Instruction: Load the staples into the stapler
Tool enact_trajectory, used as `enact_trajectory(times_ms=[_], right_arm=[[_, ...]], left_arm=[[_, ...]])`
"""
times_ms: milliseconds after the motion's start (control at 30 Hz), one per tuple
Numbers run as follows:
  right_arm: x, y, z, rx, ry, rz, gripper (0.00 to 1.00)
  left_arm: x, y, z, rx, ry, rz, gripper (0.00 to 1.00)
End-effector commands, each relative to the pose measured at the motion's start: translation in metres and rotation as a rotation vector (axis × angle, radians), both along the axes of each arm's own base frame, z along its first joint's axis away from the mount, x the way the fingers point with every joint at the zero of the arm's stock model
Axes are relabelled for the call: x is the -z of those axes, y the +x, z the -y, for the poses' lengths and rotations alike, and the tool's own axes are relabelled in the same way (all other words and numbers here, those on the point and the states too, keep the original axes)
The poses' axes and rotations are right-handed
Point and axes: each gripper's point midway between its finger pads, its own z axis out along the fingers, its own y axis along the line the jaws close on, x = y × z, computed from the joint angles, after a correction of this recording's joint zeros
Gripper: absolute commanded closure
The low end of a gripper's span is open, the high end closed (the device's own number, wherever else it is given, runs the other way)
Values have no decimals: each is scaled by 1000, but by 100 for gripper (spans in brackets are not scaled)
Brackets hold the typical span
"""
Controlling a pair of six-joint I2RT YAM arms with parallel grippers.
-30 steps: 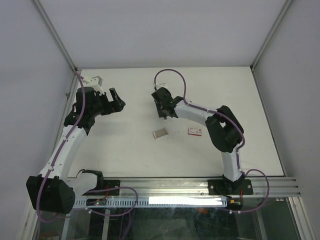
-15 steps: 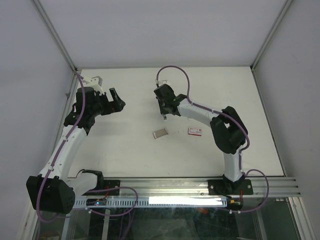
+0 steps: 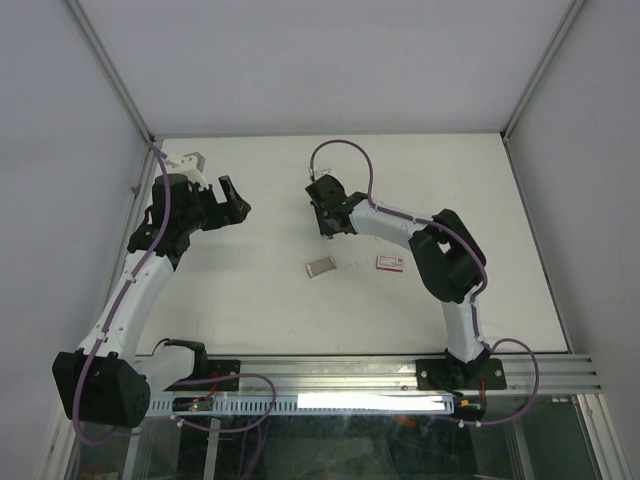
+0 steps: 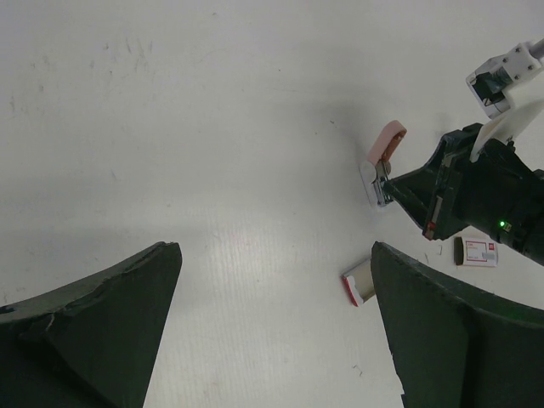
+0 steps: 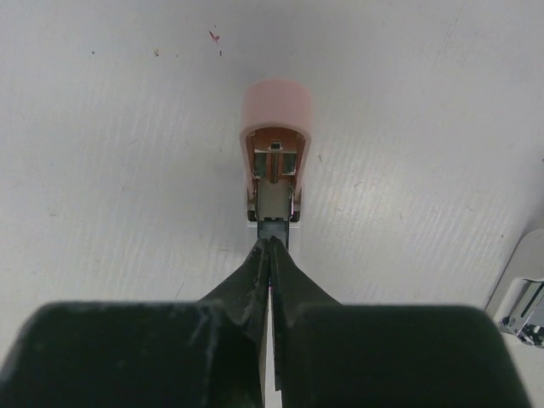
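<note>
Next, my left gripper moves across and down around the stapler's raised lid (image 4: 388, 140), which stands clear of the stapler's channel, below the gripper and to its right in the top view.
The pink stapler (image 5: 276, 119) lies on the white table with its lid raised and its metal channel showing; it also shows in the left wrist view (image 4: 384, 151). My right gripper (image 5: 270, 242) is shut, its tips touching the dark near end of the channel. From above, the right gripper (image 3: 327, 228) covers the stapler. The staples (image 3: 389, 262), a tiny white box with a red mark, lie on the table to its right, also in the left wrist view (image 4: 478, 252). My left gripper (image 4: 272, 255) is open and empty, raised at the far left (image 3: 237, 200).
A small open white and grey case with a red end (image 3: 320, 266) lies near the middle of the table, in front of the right gripper; it also shows in the left wrist view (image 4: 360, 286). A metal-framed wall bounds the table's back and sides.
My right arm swung its elbow out and back and its cable shifted; the gripper stays at the stapler. The left arm, the staples and the open case have not moved.
</note>
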Motion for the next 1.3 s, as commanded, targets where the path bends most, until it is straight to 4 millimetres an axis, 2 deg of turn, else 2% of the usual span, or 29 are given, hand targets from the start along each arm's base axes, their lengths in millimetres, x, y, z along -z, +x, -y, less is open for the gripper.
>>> enact_trajectory(times_ms=[0,167,200,333,533,633,733,833,933,1033,1100,1133,1267], right_arm=[[-13,10,-11,6,51,35,100],[-7,8,-9,12,45,20,100],[-6,13,-2,31,43,17,100],[-4,12,2,41,42,12,100],[-12,11,2,41,58,16,100],[-35,12,-2,28,93,36,100],[-70,13,-4,13,133,87,97],[-105,11,2,7,171,137,86],[-131,4,18,12,214,169,76],[-141,-7,39,17,252,174,65],[-140,-14,55,26,282,169,57],[-133,-19,66,36,291,155,55],[-120,-30,96,63,370,121,49]], left_arm=[[-12,3,3,26,-6,53,1],[-12,4,3,25,-5,54,1],[-11,3,3,25,-6,53,1],[-12,3,3,25,-6,55,1],[-12,3,3,25,-6,56,1],[-16,3,2,21,-3,69,1],[-21,3,1,17,1,95,1],[-28,1,5,46,-7,140,1],[-38,-2,17,98,-58,181,2],[-46,-5,40,160,-160,193,5],[-49,-5,59,181,-209,211,5],[-49,-5,71,197,-227,221,4],[-37,9,123,318,-271,292,5]])
